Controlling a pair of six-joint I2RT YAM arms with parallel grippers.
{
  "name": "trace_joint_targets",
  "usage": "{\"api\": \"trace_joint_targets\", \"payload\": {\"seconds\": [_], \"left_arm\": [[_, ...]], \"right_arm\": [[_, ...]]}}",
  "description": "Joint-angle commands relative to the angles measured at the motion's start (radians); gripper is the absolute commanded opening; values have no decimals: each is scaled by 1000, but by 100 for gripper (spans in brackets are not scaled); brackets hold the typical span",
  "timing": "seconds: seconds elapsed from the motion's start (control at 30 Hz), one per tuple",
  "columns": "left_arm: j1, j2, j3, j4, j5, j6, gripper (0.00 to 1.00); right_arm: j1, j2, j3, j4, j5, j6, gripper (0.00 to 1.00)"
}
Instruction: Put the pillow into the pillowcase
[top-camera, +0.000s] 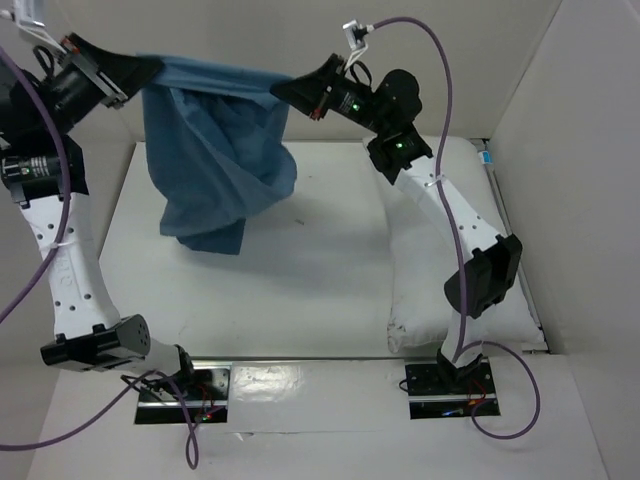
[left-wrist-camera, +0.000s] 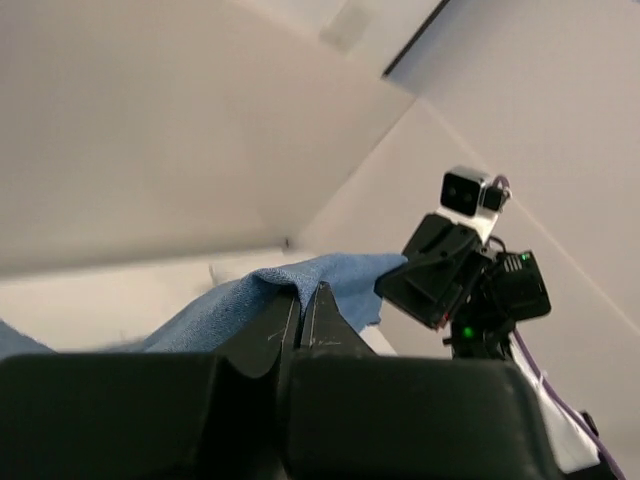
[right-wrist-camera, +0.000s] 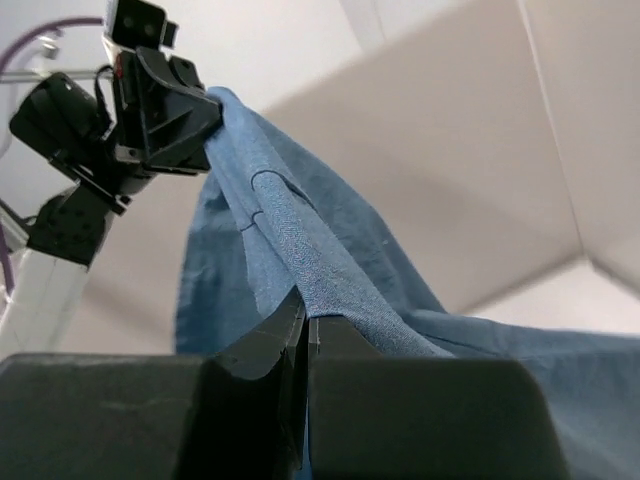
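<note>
My left gripper moves down to the right in the top view next, toward the bare far tabletop, and releases, as the blue pillowcase (top-camera: 218, 150) hangs stretched in the air.
The blue pillowcase (top-camera: 218, 150) hangs in the air at the back left, stretched between both grippers, its lower end hanging free above the table. My left gripper (top-camera: 150, 68) is shut on its left top edge. My right gripper (top-camera: 283, 87) is shut on its right top edge. The left wrist view shows blue cloth (left-wrist-camera: 300, 285) pinched in the closed jaws (left-wrist-camera: 305, 292). The right wrist view shows a fold of the pillowcase (right-wrist-camera: 300, 260) held in the shut jaws (right-wrist-camera: 307, 305). The white pillow (top-camera: 425, 265) lies flat along the table's right side, under the right arm.
White walls enclose the table at the back, left and right (top-camera: 560, 150). Purple cables (top-camera: 440, 60) loop over both arms. The arm base plates (top-camera: 450, 385) sit at the near edge.
</note>
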Motion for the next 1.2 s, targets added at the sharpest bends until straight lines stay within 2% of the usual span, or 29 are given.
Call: {"api": "trace_joint_targets", "payload": {"seconds": [0.0,0.07,0.13,0.37,0.5,0.57,0.6,0.67,0.7,0.73,0.77,0.8,0.87,0.93,1.03,1.07,1.13,1.17], "left_arm": [[48,-18,-215,67,-10,22,0],[48,-27,-284,21,5,58,0],[39,-3,-294,-25,25,104,0],[-55,150,-229,-125,34,185,0],[-210,255,-208,-186,7,234,0],[-268,328,-170,-264,-18,280,0],[-330,354,-119,-301,-30,298,0],[-400,404,-64,-411,-44,382,0],[-435,454,-33,-456,-56,413,4],[-499,483,32,-500,-56,447,25],[-526,512,69,-546,-56,514,70],[-547,540,109,-652,-65,545,77],[-572,580,168,-723,-152,587,83],[-531,545,109,-722,-258,587,80],[-445,387,-161,-642,-387,506,68],[-378,346,-315,-613,-418,483,68],[-305,246,-453,-545,-472,411,72],[-226,229,-508,-545,-499,383,77]], "right_arm": [[-93,-26,-205,-110,75,-48,0],[-108,-57,-315,-101,75,-34,0],[-119,-66,-353,-101,87,-34,0],[-147,-28,-296,-278,174,-25,0],[-197,-46,-391,-395,254,20,0],[-239,-97,-512,-418,280,40,0],[-251,-117,-547,-443,304,40,0],[-294,-175,-621,-513,404,23,0],[-312,-187,-634,-532,420,3,5],[-329,-206,-634,-552,420,-30,17],[-355,-206,-634,-588,420,-47,42],[-355,-215,-614,-607,411,-67,47],[-339,-215,-547,-653,411,-142,55],[-294,-215,-500,-740,424,-198,58],[-158,-236,-471,-808,516,-258,60],[-122,-237,-482,-820,529,-258,67],[-23,-237,-505,-835,550,-258,72],[6,-215,-514,-845,550,-258,73]]}}
